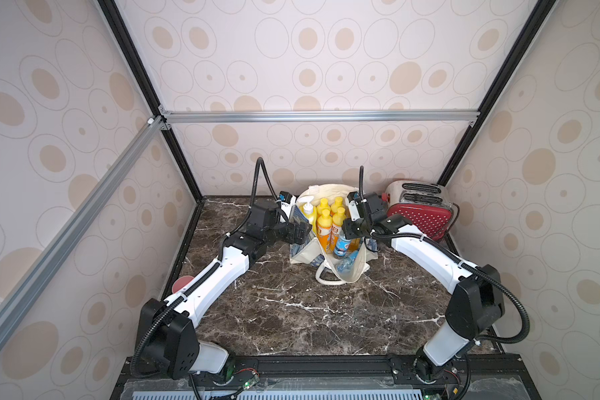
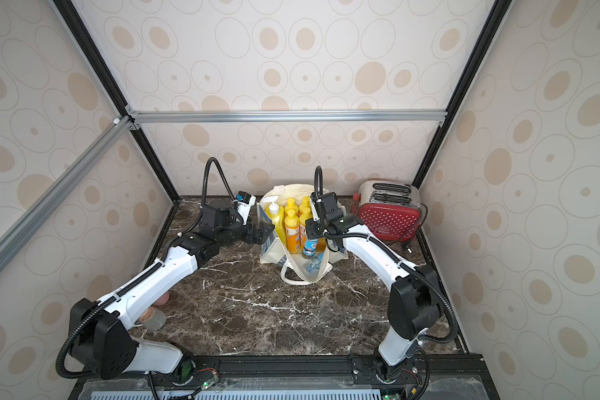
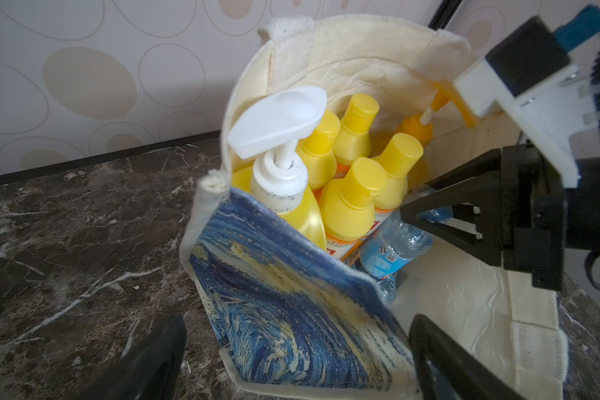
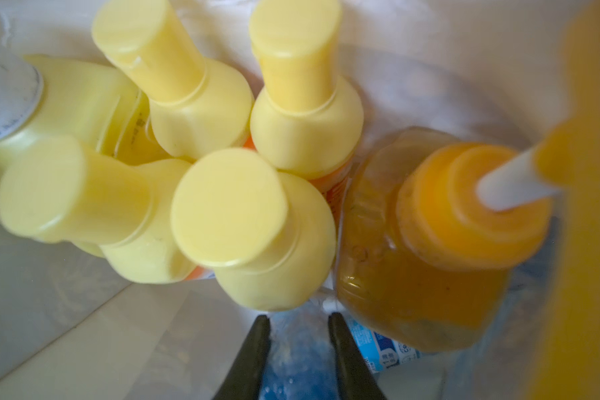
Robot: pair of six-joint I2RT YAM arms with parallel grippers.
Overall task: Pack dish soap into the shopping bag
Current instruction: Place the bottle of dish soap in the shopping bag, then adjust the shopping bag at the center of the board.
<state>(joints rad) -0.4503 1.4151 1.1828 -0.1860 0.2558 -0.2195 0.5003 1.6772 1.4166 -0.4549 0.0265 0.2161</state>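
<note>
My right gripper lowers the bottle back to the bag's near part below next, which is free of standing bottles, and releases the blue cap there.
The shopping bag (image 1: 355, 273) (image 2: 321, 272) (image 3: 291, 311) stands open at the back middle of the table. Inside it stand the dish soap bottles. They are the big yellow one with a white pump (image 1: 307, 207) (image 2: 274, 211) (image 3: 284, 162), several small yellow-capped ones (image 1: 324, 225) (image 2: 292, 232) (image 3: 350, 197) (image 4: 229, 207), and the amber orange-pump one (image 3: 416, 126) (image 4: 430, 235). My right gripper (image 1: 347, 230) (image 2: 313, 231) (image 4: 298, 318) reaches into the bag, shut on the blue cap of a small water bottle (image 1: 342, 247) (image 3: 392, 246). My left gripper (image 1: 303, 233) (image 3: 297, 327) is open, straddling the bag's blue printed side.
A red dotted toaster (image 1: 420, 211) (image 2: 388, 214) stands at the back right, close to my right arm, with its plug (image 2: 407, 247) on the table. A second clear water bottle (image 1: 347, 265) (image 2: 312, 266) lies low in the bag. A cup (image 1: 182, 284) sits at the left edge under my left arm.
</note>
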